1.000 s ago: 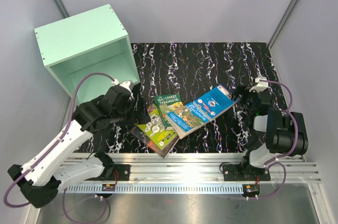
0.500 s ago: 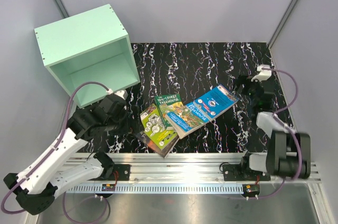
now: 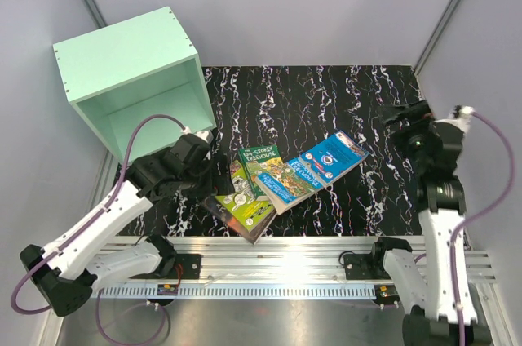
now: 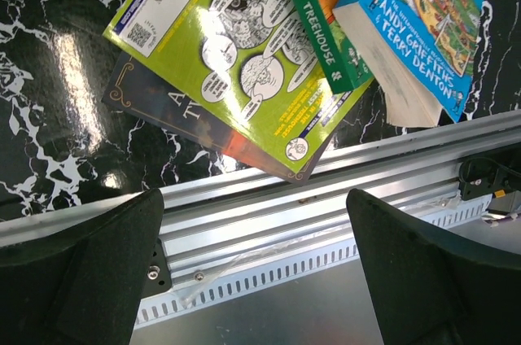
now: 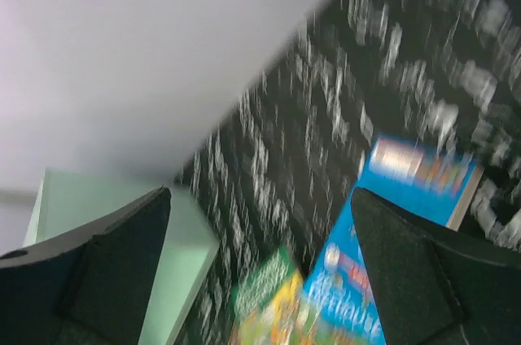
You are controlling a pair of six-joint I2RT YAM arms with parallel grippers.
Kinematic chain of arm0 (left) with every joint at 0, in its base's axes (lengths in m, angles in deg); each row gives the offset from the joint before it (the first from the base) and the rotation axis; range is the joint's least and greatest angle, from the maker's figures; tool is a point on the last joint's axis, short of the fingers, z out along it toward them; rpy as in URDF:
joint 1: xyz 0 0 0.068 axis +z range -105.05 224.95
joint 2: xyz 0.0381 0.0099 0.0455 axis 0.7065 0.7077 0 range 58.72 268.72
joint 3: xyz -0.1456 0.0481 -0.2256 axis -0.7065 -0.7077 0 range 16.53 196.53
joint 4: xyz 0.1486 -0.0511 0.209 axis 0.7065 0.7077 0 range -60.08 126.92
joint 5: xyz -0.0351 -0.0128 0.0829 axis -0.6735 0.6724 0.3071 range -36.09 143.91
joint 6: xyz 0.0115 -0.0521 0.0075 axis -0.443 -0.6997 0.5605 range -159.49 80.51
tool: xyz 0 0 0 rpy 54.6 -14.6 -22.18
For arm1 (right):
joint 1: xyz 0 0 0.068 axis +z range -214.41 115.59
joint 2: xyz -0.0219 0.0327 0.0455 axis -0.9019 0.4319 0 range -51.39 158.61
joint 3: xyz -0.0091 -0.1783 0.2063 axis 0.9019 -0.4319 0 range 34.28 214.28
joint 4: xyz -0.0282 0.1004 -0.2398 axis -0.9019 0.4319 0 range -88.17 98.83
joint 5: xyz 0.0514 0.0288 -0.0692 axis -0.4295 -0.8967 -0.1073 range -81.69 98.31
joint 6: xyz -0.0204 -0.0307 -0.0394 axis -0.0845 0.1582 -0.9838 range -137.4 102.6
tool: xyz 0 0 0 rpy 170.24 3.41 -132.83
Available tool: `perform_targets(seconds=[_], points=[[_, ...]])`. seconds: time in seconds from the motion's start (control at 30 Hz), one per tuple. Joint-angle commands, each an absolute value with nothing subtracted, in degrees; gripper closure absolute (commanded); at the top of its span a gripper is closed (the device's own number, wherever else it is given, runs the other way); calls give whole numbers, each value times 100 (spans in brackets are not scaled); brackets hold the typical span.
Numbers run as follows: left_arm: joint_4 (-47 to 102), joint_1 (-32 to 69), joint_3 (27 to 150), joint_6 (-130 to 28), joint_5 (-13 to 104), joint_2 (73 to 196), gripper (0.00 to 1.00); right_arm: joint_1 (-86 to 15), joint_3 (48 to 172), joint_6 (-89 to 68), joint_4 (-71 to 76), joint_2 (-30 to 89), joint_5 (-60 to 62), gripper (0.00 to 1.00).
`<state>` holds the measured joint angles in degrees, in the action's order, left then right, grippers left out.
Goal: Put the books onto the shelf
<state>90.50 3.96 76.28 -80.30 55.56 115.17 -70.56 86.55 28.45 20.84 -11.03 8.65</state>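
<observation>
To get onto the blue-green book's near page edge, which faces empty table, my right gripper will lower back and toward the left in the top view first.
The books lie fanned in a pile near the table's front edge: a lime-green cartoon cover (image 3: 242,197) on a dark one (image 3: 236,220), then a green "Storey Treehouse" (image 3: 261,163), a blue-green one (image 3: 289,183) and a bright blue one (image 3: 330,158). The mint-green shelf (image 3: 130,77) stands at the back left, its open face toward the table. My left gripper (image 3: 215,173) hovers open at the pile's left edge; its wrist view shows the lime-green book (image 4: 244,60) and the dark book (image 4: 163,109) ahead of wide fingers (image 4: 81,272). My right gripper (image 3: 398,120) is open, up and right of the blue book (image 5: 407,190).
An aluminium rail (image 4: 326,215) runs along the table's near edge just below the pile. Grey walls close in the back and both sides. The black marbled tabletop (image 3: 326,101) stretches between the shelf and the right arm. The right wrist view is motion-blurred.
My left gripper drew back, then swung in again toward the pile's left edge. My right arm has risen and stretched out to the right, away from the blue book. The books lie unmoved.
</observation>
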Motion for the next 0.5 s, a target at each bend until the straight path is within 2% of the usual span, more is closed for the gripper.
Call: perform_targets(seconds=[0.0, 0.1, 0.13, 0.3, 0.47], points=[[8592, 373, 7867, -7833, 5409, 11445, 1, -7021, 8100, 4278, 3990, -253, -1576, 0], [8504, 373, 7692, -7833, 5418, 11322, 1, -6969, 6556, 5487, 2578, -629, -2900, 0], [8494, 364, 7639, -7833, 5418, 11217, 1, -6951, 6252, 5729, 2043, -1013, -3009, 0], [8415, 364, 7261, -7912, 5418, 10883, 1, -6898, 5284, 6302, 2038, -1728, -3290, 0], [8424, 364, 6971, -7965, 5418, 10636, 1, -6512, 4747, 6425, 1766, -1554, -3327, 0]])
